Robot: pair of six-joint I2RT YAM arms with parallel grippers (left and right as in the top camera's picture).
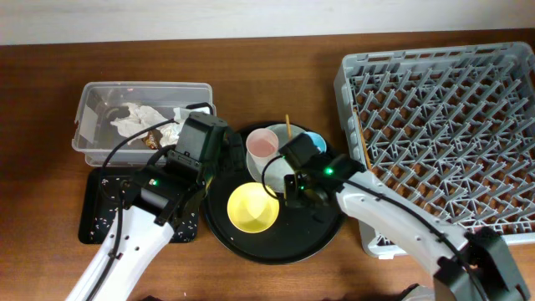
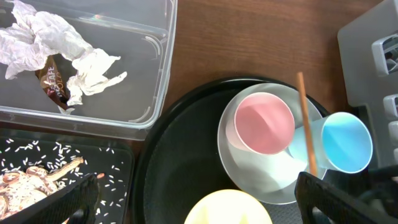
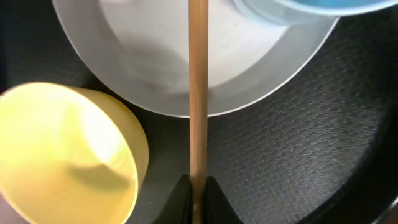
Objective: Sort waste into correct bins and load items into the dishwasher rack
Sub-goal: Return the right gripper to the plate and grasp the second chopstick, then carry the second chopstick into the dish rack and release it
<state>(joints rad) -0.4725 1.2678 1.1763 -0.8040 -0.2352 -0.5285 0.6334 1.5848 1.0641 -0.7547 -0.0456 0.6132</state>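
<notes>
My right gripper rises next, moves over to the rack's edge by the round tray and lowers to release, since another chopstick already lies along there.
My right gripper (image 3: 198, 190) is shut on a wooden chopstick (image 3: 198, 87) that lies across the pale plate (image 3: 149, 68); its far end shows overhead (image 1: 287, 125). The pink cup (image 2: 264, 122) and blue cup (image 2: 345, 141) sit on the plate (image 2: 258, 180), the yellow bowl (image 1: 252, 207) beside it. My left gripper (image 2: 199, 199) is open above the round tray, holding nothing. Crumpled tissues (image 2: 56, 43) and a brown wrapper (image 2: 55, 84) lie in the clear box (image 1: 92, 92). Food scraps (image 2: 25, 183) and rice grains lie in the shallow black tray (image 1: 94, 219). The grey rack (image 1: 443, 134) stands at the right.
The large round black tray (image 1: 276, 247) holds the plate, cups and bowl in the middle of the brown table. The rack's left side (image 2: 373, 56) is close to the blue cup. Both arms reach over the round tray.
</notes>
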